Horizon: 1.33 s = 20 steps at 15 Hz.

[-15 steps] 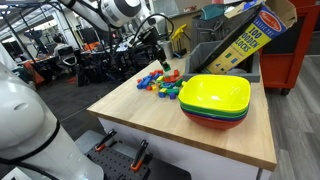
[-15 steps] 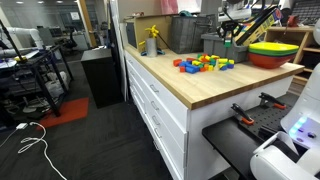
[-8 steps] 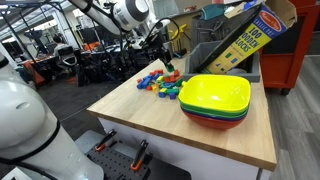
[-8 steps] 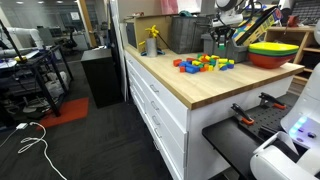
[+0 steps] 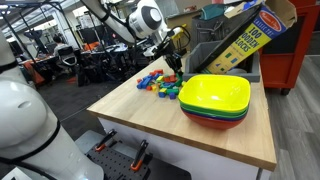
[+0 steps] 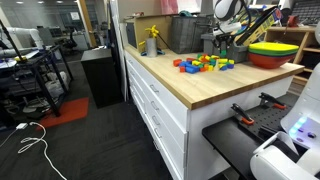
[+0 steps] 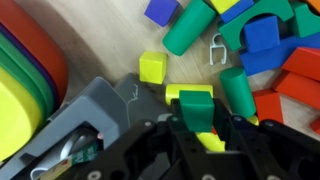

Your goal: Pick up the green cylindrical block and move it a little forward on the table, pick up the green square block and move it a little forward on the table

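The robot should next lower the green square block [image 7: 195,104] slightly, almost straight down, then open the gripper to let it go by the yellow blocks.
In the wrist view my gripper [image 7: 197,120] is shut on a green square block [image 7: 195,104], held above a yellow block on the pale wood table [image 7: 100,40]. One green cylindrical block [image 7: 236,90] lies just right of the jaws and another [image 7: 190,27] lies farther up. In both exterior views the gripper [image 5: 172,62] [image 6: 224,52] hangs over the far end of the pile of colored blocks [image 5: 160,82] [image 6: 205,63]; the held block can just be made out there.
Stacked colored bowls [image 5: 215,100] [image 6: 272,52] [image 7: 25,70] stand next to the pile. A grey bin [image 7: 95,115] [image 6: 215,45] is close to the gripper. A yellow-green cube [image 7: 152,67] lies left of the jaws. A cardboard box [image 5: 250,35] stands behind.
The arm has swung from above the pile toward the bowls and grey bin, and the gripper now sits lower at the pile's far end.
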Available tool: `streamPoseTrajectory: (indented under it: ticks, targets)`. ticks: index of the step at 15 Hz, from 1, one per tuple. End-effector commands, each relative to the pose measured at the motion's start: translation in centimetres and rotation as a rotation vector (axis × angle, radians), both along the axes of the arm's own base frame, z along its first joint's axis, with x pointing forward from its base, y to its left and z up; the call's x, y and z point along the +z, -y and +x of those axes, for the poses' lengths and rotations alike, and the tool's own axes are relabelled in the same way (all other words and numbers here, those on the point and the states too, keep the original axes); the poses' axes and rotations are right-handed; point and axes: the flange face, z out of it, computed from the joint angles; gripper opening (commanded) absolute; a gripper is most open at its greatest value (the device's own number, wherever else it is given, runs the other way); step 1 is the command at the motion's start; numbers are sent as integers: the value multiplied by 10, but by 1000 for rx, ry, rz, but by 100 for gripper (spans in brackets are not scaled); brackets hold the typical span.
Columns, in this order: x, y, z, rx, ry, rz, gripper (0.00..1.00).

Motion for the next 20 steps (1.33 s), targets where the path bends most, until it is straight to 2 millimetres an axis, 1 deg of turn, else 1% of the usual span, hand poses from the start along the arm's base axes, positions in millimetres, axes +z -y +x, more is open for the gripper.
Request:
streamPoseTrajectory:
  ticks: [1, 5, 6, 7, 9, 10, 12, 13, 15, 19, 20]
  targets:
    - [-14, 10, 4, 16, -35, -6, 9]
    - [-32, 10, 0, 13, -68, -2, 9]
    - [-35, 10, 0, 12, -72, -2, 17]
    - [-37, 9, -1, 14, -74, -3, 56]
    - [-38, 7, 1, 34, -68, -16, 67]
    - [-37, 6, 2, 44, -61, -20, 75]
    - [-28, 5, 1, 67, -50, -40, 89]
    - [-22, 4, -1, 78, -41, -46, 97]
    - [-5, -5, -7, 115, -19, -46, 100]
    - [35, -25, -26, 220, 39, -29, 100]
    - [46, -34, -33, 258, 62, -19, 100]
